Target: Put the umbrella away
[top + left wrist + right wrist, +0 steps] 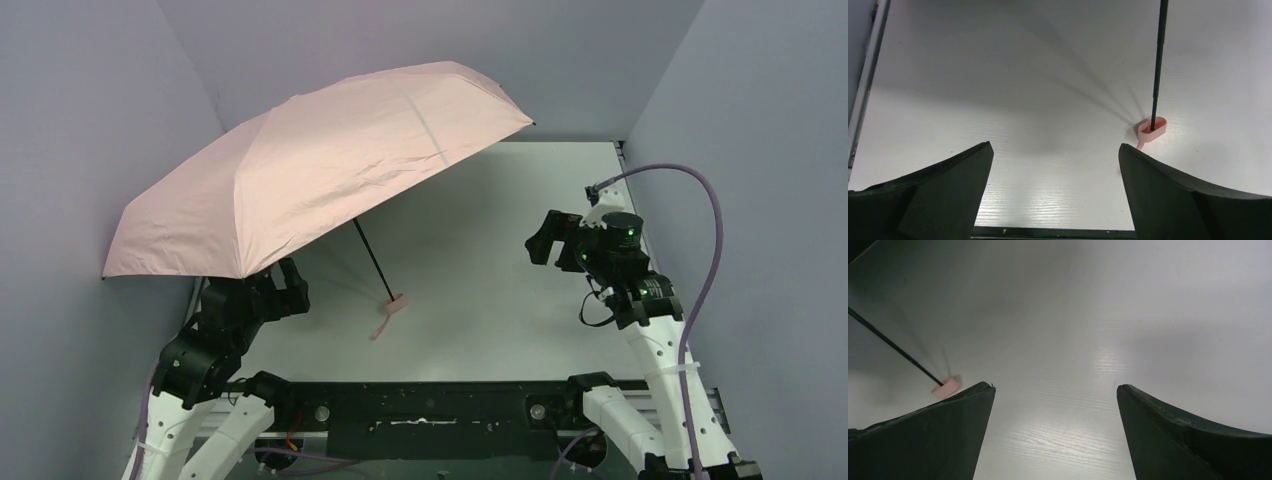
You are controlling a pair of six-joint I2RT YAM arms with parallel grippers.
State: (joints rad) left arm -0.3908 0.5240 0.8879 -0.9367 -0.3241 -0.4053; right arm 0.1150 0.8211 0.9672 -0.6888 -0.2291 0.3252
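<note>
The umbrella's upper shaft [357, 224] lies to the left of my right gripper in the top view. I need to tilt that gripper level next and bring it under the canopy to close on the shaft.
The umbrella [320, 165] is open, its pale pink canopy tilted over the left and back of the table. Its thin black shaft [370, 257] slants down to the small pink handle [396, 298], which rests on the table with the pink strap [382, 325] trailing toward me. My left gripper [290, 285] is open and empty under the canopy's near edge, left of the handle. In the left wrist view the shaft [1158, 65] and handle [1153, 127] lie ahead right of my gripper [1055, 152]. My right gripper [545, 240] is open and empty, well right of the handle [946, 385].
The white table [480, 290] is boxed in by grey walls [760, 120] on the left, back and right. A black rail [420, 405] runs along the near edge between the arm bases. A purple cable [705, 240] loops beside the right arm.
</note>
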